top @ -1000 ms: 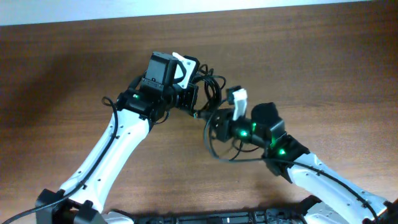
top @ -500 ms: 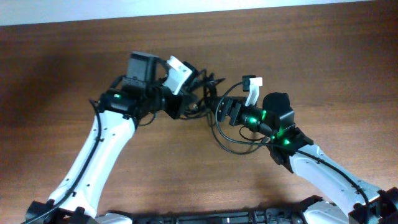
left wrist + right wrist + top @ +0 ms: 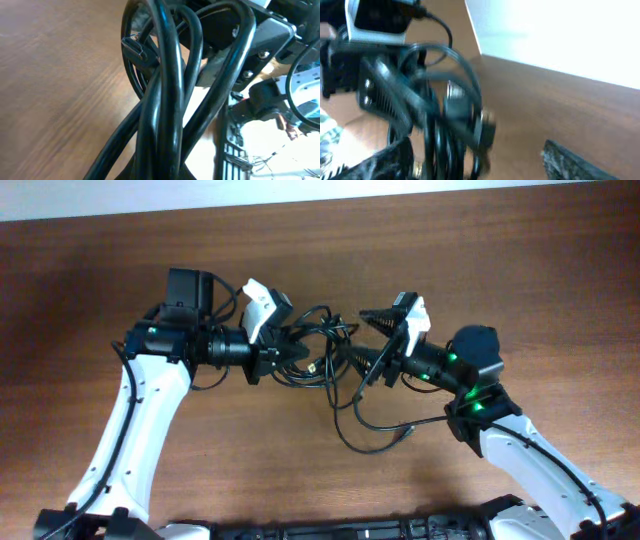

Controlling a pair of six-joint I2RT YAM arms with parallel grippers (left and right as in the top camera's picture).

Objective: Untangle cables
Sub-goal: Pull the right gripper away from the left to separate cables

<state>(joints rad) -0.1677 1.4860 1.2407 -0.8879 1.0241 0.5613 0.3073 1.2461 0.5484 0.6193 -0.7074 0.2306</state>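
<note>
My left gripper moves outward over the bare tabletop next and releases the cables there, because open wood leaves them room.
The cables (image 3: 322,352) form a black tangle hanging between my two grippers, above the wooden table (image 3: 520,270). One loop (image 3: 365,442) sags toward the front and ends in a small plug (image 3: 405,432). My left gripper (image 3: 283,352) is shut on the cables; in the left wrist view several black strands (image 3: 167,100) rise out of the left gripper (image 3: 165,171), and a plug (image 3: 135,48) shows at the upper left. My right gripper (image 3: 370,340) faces it, open. In the right wrist view the blurred cables (image 3: 442,125) pass between the fingers of the right gripper (image 3: 480,165), close to the left finger (image 3: 390,160).
The left arm (image 3: 135,430) reaches in from the front left and the right arm (image 3: 530,460) from the front right. A pale wall strip (image 3: 320,190) borders the table's far edge. A dark bar (image 3: 400,530) lies along the front edge.
The right gripper has opened and drawn back to the right. My left gripper has pulled left with the cables, so the tangle now stretches wider between the two grippers.
</note>
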